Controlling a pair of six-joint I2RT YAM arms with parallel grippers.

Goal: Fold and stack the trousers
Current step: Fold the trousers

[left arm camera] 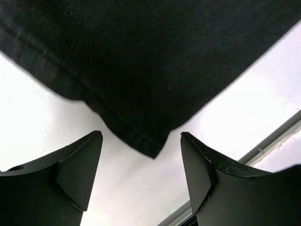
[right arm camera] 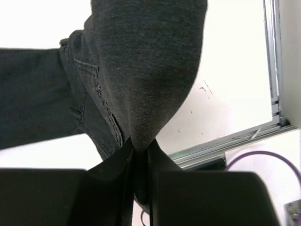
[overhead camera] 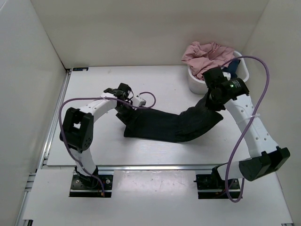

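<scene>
The trousers' flat end lies left of my right gripper in the top view, so next the gripper should swing across the trousers and release the pinch over that end.
The black trousers (overhead camera: 169,125) lie folded in a curved band across the middle of the table. My left gripper (overhead camera: 126,98) hovers over their left end, open, and a hemmed corner of the trousers (left arm camera: 146,136) sits just beyond the gap with nothing between the fingers (left arm camera: 77,165). My right gripper (overhead camera: 212,99) is at the raised right end, shut on a pinch of the trousers (right arm camera: 141,94). The fabric hangs down from the jaws to the table, with a seam and pocket stitching showing.
A white bin (overhead camera: 197,82) at the back right holds pink clothing (overhead camera: 207,54) and a dark blue garment (overhead camera: 233,68), close behind my right wrist. White walls enclose the table on three sides. A metal rail (right arm camera: 235,141) runs along the table's edge.
</scene>
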